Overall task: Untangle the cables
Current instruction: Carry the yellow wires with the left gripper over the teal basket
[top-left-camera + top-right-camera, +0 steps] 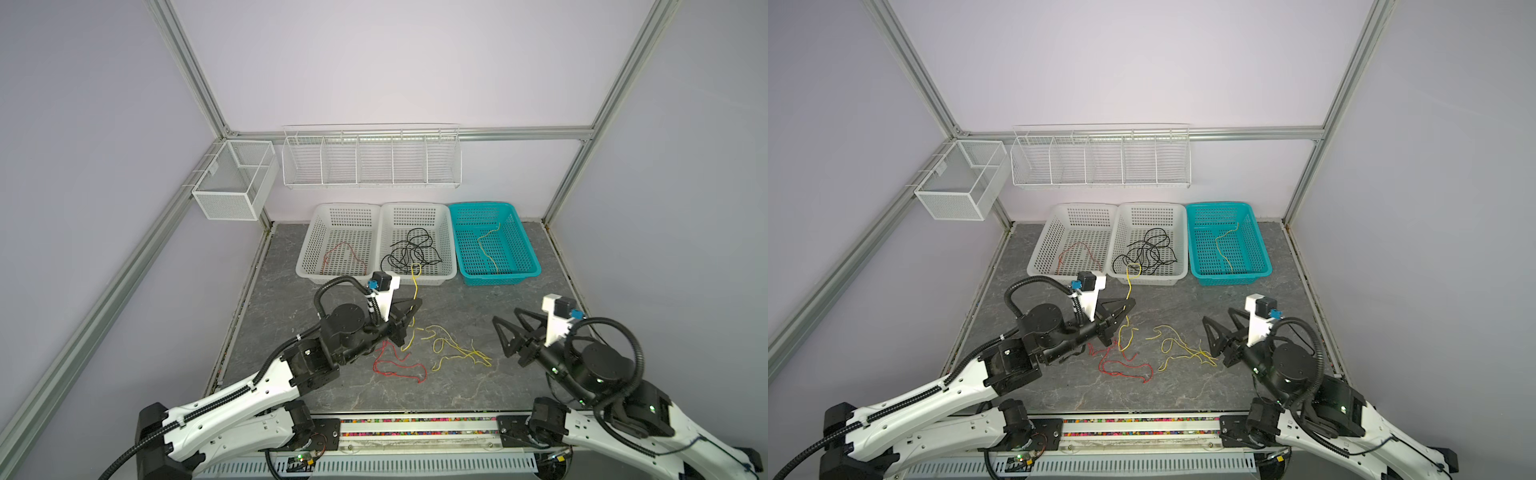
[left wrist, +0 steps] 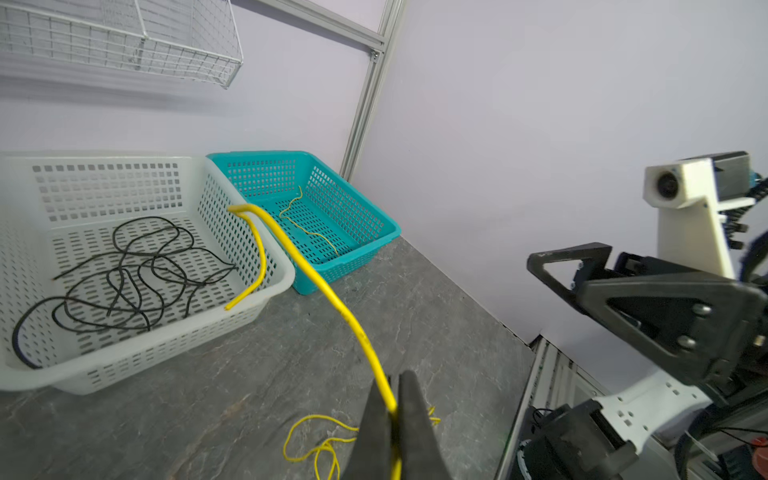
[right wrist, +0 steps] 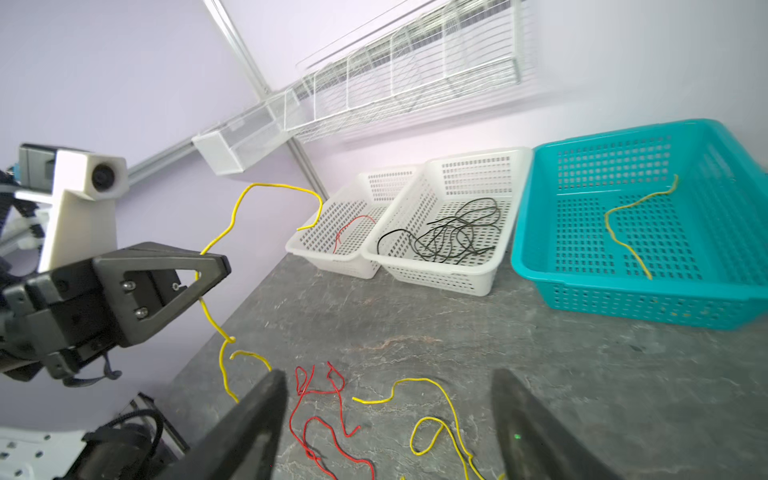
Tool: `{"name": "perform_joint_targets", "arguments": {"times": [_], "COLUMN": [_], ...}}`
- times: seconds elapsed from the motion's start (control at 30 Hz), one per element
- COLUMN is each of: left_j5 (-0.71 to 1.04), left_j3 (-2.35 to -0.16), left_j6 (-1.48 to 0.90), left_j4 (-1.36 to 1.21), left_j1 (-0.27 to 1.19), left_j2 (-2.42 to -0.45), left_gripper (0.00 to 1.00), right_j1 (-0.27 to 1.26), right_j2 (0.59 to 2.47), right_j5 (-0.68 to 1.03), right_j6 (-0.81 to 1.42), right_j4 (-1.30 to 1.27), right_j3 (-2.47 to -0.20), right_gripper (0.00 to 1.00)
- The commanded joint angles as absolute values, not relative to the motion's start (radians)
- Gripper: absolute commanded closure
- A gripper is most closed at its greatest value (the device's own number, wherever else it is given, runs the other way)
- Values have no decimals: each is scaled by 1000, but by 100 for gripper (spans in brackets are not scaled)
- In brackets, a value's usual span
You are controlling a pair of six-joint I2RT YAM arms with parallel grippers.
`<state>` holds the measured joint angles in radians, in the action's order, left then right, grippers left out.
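Note:
The teal basket already has a yellow cable in it, so my left gripper will next carry this yellow cable outward over the bottom of the teal basket [image 2: 304, 224], lower it and let it go.
My left gripper [image 1: 415, 308] is shut on a yellow cable [image 2: 332, 295]. That cable arches up in the air in front of the middle basket, and its lower part dangles to the table [image 3: 222, 361]. My right gripper [image 3: 386, 374] stands open and empty above more loose yellow cables [image 1: 457, 349], with a red cable [image 1: 399, 366] lying beside them. Several black cables [image 1: 411, 249] lie in the middle white basket [image 1: 451, 249]. Another red cable [image 1: 345, 253] lies in the left white basket [image 1: 307, 245]. A single yellow cable [image 1: 488, 245] is in the teal basket [image 1: 528, 249].
The three baskets stand in a row against the back wall. Above them hangs a white wire rack [image 1: 372, 158], with a mesh box [image 1: 232, 178] on the left frame. A metal rail [image 1: 415, 432] runs along the grey table's front edge.

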<state>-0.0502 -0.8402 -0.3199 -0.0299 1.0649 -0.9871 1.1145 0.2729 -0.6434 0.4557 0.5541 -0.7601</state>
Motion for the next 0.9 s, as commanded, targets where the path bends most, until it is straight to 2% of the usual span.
{"name": "perform_joint_targets", "arguments": {"times": [0.0, 0.03, 0.07, 0.1, 0.5, 0.8, 0.87], "left_j5": [6, 23, 44, 63, 312, 400, 376], "left_j3": [-987, -1041, -1089, -1146, -1881, -2491, -2482], "left_j6": [-221, -198, -179, -159, -135, -232, -258], "left_j4": [14, 20, 26, 35, 79, 62, -58], "left_j1": [1056, 1051, 1045, 1037, 902, 870, 868], "left_j2": [-1109, -1160, -1201, -1258, -1931, -2456, -2503], "left_gripper": [100, 100, 100, 100, 100, 100, 100], "right_j1": [1116, 1116, 1117, 1115, 1118, 1122, 1121], "right_j2": [218, 203, 189, 177, 60, 11, 9], "right_j5": [-773, -783, -793, -803, -845, -871, -868], "right_j6": [440, 438, 438, 437, 473, 463, 457], "right_j4": [787, 818, 841, 865, 1001, 978, 977], "right_j3": [-810, -826, -836, -842, -849, -809, -807], "right_gripper": [4, 1, 9, 12, 12, 12, 12]}}
